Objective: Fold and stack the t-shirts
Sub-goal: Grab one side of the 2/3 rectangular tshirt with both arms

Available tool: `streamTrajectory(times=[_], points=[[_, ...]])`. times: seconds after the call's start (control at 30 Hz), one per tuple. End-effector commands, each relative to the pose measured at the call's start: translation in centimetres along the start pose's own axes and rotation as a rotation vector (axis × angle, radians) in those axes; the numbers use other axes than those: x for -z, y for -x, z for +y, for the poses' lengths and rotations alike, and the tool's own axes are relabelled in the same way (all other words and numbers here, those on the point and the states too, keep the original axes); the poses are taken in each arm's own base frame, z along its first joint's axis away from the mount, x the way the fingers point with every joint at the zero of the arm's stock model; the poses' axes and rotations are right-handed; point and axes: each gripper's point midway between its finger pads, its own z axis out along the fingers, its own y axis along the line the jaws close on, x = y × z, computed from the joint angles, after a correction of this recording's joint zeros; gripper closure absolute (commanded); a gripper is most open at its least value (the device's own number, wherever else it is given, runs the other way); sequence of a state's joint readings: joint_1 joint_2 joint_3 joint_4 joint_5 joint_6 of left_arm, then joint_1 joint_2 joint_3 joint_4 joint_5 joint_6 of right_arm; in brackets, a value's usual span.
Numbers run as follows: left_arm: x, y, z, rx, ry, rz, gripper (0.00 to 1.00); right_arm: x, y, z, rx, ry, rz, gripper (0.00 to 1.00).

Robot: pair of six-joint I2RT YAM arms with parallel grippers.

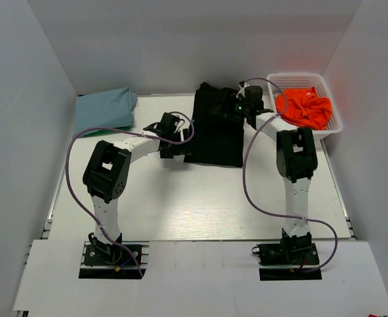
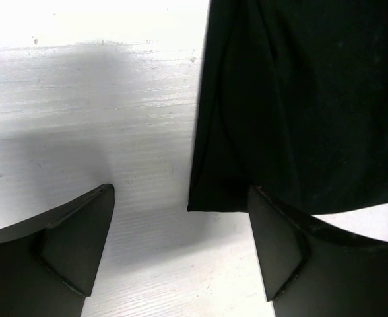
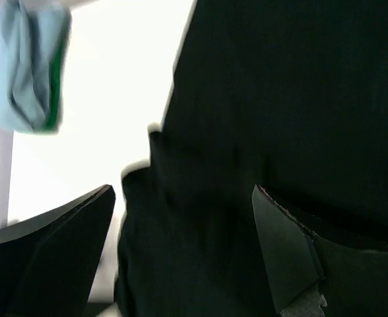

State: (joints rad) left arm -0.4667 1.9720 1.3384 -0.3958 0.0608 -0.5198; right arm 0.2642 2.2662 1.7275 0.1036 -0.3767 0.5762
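Note:
I will next move my right gripper back and down and close it on the black t-shirt's other near corner [image 1: 240, 164], while my left gripper is at one near corner of the black t-shirt [image 1: 215, 132].
The black t-shirt [image 1: 215, 132] lies folded into a long rectangle at the table's centre back. My left gripper [image 1: 179, 150] is open at its near left corner; in the left wrist view that corner [image 2: 210, 191] lies between the open fingers [image 2: 181, 251], on the table. My right gripper [image 1: 232, 109] is open above the shirt's far right part, with black cloth [image 3: 280, 99] between and under its fingers [image 3: 184, 251]. A folded light blue t-shirt [image 1: 105, 109] lies at the far left, with a green edge [image 3: 57, 86] showing under it. The orange t-shirt [image 1: 305, 107] lies crumpled in the basket.
The white mesh basket [image 1: 331, 122] stands at the back right, close to the right arm. White walls close in the table [image 1: 181, 205] at left, back and right. Purple cables loop from both arms.

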Motion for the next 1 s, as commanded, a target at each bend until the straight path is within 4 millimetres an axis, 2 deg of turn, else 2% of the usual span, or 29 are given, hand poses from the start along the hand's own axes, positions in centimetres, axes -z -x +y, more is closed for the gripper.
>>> streamTrajectory(times=[0.0, 0.03, 0.07, 0.1, 0.13, 0.17, 0.2, 0.23, 0.27, 0.3, 0.33, 0.37, 0.4, 0.43, 0.47, 0.53, 0.57, 0.6, 0.67, 0.7, 0.77, 0.8, 0.83, 0.9, 0.97], points=[[-0.3, 1.0, -0.4, -0.020, -0.002, -0.017, 0.12, 4.8, -1.0, 3.9, 0.063, 0.055, 0.034, 0.10], [-0.6, 0.7, -0.4, -0.019, -0.005, -0.004, 0.15, 6.6, -2.0, 3.4, 0.061, 0.030, 0.041, 0.10], [-0.6, 0.4, -0.7, -0.027, -0.010, -0.001, 0.21, 7.4, -4.4, 1.5, 0.040, -0.030, 0.072, 0.10], [-1.0, 0.3, -0.9, -0.027, -0.024, 0.005, 0.24, 10.0, -2.9, 3.6, 0.072, -0.015, 0.019, 0.10], [-1.2, 0.1, -1.0, -0.028, -0.035, 0.004, 0.25, 10.9, -5.5, 1.9, 0.041, -0.066, 0.068, 0.10], [-1.4, -1.2, -1.5, -0.045, -0.063, 0.035, 0.26, 11.8, -7.7, 0.1, 0.015, -0.134, 0.093, 0.10], [-1.5, -1.6, -1.6, -0.045, -0.079, 0.044, 0.26, 13.8, -6.9, 1.2, 0.027, -0.129, 0.053, 0.10], [-1.6, -1.7, -1.7, -0.046, -0.095, 0.041, 0.27, 14.7, -10.7, -1.3, -0.013, -0.193, 0.114, 0.10], [-1.9, -3.1, -1.5, -0.053, -0.087, 0.069, 0.27, 15.4, -11.2, -1.6, -0.016, -0.209, 0.114, 0.10], [-2.0, -3.3, -1.4, -0.054, -0.088, 0.067, 0.29, 16.4, -11.1, -1.5, -0.010, -0.215, 0.097, 0.10], [-2.0, -3.3, -1.4, -0.054, -0.088, 0.067, 0.30, 17.3, -13.2, -2.2, -0.024, -0.235, 0.129, 0.10], [-2.1, -3.6, -1.1, -0.053, -0.075, 0.071, 0.32, 18.0, -13.9, -2.5, -0.031, -0.246, 0.148, 0.10], [-2.1, -3.9, -0.9, -0.052, -0.069, 0.081, 0.39, 18.2, -14.6, -2.8, -0.036, -0.255, 0.161, 0.10], [-2.4, -4.4, -1.0, -0.067, -0.067, 0.095, 0.41, 18.7, -16.3, -3.5, -0.052, -0.274, 0.194, 0.10], [-2.5, -4.4, -0.8, -0.068, -0.058, 0.090, 0.47, 18.9, -17.1, -4.1, -0.065, -0.285, 0.209, 0.10], [-2.8, -5.2, -0.2, -0.065, -0.043, 0.116, 0.52, 19.0, -18.0, -4.6, -0.078, -0.294, 0.228, 0.10], [-2.8, -5.1, 0.1, -0.066, -0.025, 0.106, 0.54, 18.9, -18.3, -5.0, -0.080, -0.292, 0.234, 0.10], [-2.9, -5.6, 0.6, -0.056, -0.005, 0.119, 0.62, 18.4, -17.9, -4.9, -0.069, -0.281, 0.214, 0.12], [-3.1, -6.6, 1.5, -0.055, 0.018, 0.131, 0.74, 18.0, -18.4, -5.7, -0.069, -0.288, 0.215, 0.20], [-3.2, -6.3, 1.1, -0.056, 0.001, 0.120, 0.77, 17.8, -18.2, -5.9, -0.069, -0.290, 0.199, 0.22], [-3.2, -6.6, 1.3, -0.055, 0.005, 0.128, 0.88, 17.4, -18.2, -6.4, -0.072, -0.295, 0.193, 0.25], [-3.2, -6.6, 1.3, -0.055, 0.005, 0.128, 0.88, 17.1, -18.6, -6.8, -0.081, -0.302, 0.201, 0.26], [-3.2, -6.7, 1.2, -0.055, -0.003, 0.132, 0.91, 16.7, -18.0, -6.6, -0.077, -0.294, 0.182, 0.26], [-3.1, -6.3, 0.9, -0.055, -0.008, 0.123, 1.00, 16.4, -18.2, -7.0, -0.078, -0.304, 0.188, 0.31], [-3.2, -6.0, 0.8, -0.056, -0.014, 0.113, 1.00, 16.1, -17.8, -6.9, -0.076, -0.295, 0.188, 0.39]])
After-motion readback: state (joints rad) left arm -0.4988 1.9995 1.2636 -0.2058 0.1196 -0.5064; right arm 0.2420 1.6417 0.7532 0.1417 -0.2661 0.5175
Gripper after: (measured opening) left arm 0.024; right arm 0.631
